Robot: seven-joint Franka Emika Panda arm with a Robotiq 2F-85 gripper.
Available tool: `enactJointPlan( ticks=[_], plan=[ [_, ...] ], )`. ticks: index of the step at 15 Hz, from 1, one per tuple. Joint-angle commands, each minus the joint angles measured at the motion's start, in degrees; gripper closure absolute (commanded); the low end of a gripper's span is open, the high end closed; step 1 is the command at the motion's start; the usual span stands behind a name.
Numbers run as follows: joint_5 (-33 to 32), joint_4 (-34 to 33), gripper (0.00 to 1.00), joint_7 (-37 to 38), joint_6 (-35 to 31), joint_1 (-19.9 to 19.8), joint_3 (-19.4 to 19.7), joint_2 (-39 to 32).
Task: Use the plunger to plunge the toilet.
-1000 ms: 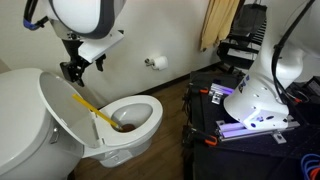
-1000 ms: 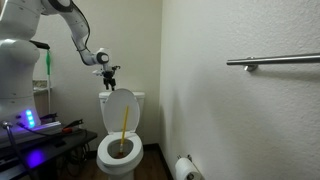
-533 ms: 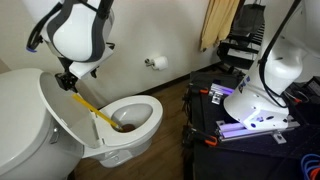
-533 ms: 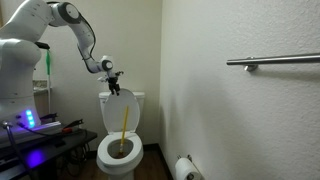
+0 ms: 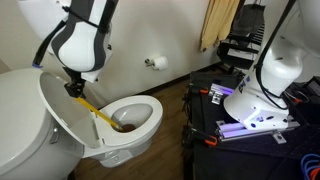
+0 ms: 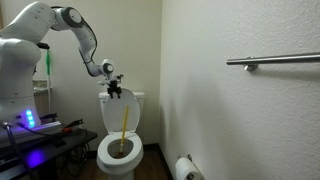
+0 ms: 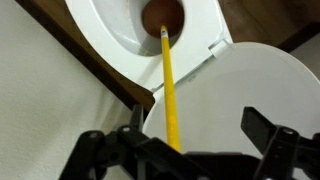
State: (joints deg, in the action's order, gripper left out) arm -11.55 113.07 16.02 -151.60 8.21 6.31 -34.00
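My gripper will next move down over the top end of the yellow handle, with its open fingers on both sides of the handle, because that end is lower than the fingers.
The white toilet (image 5: pixel 148 112) has its oval lid (image 5: pixel 62 115) raised against the tank (image 5: pixel 18 112). The plunger's yellow handle (image 5: pixel 98 111) leans on the lid, and its reddish-brown cup (image 5: pixel 125 126) sits in the bowl. My gripper (image 5: pixel 72 88) is above and just short of the handle's top end, also shown in an exterior view (image 6: pixel 115 90). In the wrist view the gripper (image 7: pixel 197 122) is open. The handle (image 7: pixel 168 85) runs up close to the left finger (image 7: pixel 135 120), the right finger stands well apart, and the cup (image 7: pixel 163 14) shows in the bowl.
A wall-mounted paper roll (image 5: pixel 157 63) hangs beyond the toilet and shows low in an exterior view (image 6: pixel 185 168). A grab bar (image 6: pixel 275 61) is on the side wall. The robot's base and black cart (image 5: pixel 250 110) stand beside the toilet on a wood floor.
My gripper has come down from above the lid toward the top end of the yellow handle. The plunger and toilet have not moved.
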Motion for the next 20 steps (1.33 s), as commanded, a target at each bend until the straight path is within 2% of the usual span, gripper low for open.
enactJointPlan(
  ticks=[1, 2, 4, 7, 8, 11, 12, 15, 17, 20],
  plan=[
    [-7.3, -10.0, 0.00, 0.2, 2.5, 3.7, 5.9, -10.1],
    [-7.8, -12.9, 0.00, 1.3, 0.9, 4.0, 6.6, -13.0],
    [-5.9, -18.2, 0.00, 0.5, 1.0, 3.1, 5.7, -17.4],
    [0.7, -25.4, 0.00, -2.0, 4.3, -0.7, 1.1, -21.5],
    [-1.6, -19.7, 0.00, -0.3, 1.3, 2.3, 4.1, -18.6],
    [0.5, -23.9, 0.00, -0.7, 2.4, 1.2, 2.8, -21.3],
    [-0.4, -23.0, 0.00, 0.9, 2.4, 2.5, 4.2, -20.7],
    [-2.6, -25.4, 0.00, -3.5, -4.4, 1.6, 3.8, -24.7],
    [-1.3, -27.4, 0.00, -6.8, -6.2, -0.6, 1.9, -27.2],
    [-1.0, -31.6, 0.00, -7.5, -6.1, -0.5, 3.6, -31.5]
  ],
)
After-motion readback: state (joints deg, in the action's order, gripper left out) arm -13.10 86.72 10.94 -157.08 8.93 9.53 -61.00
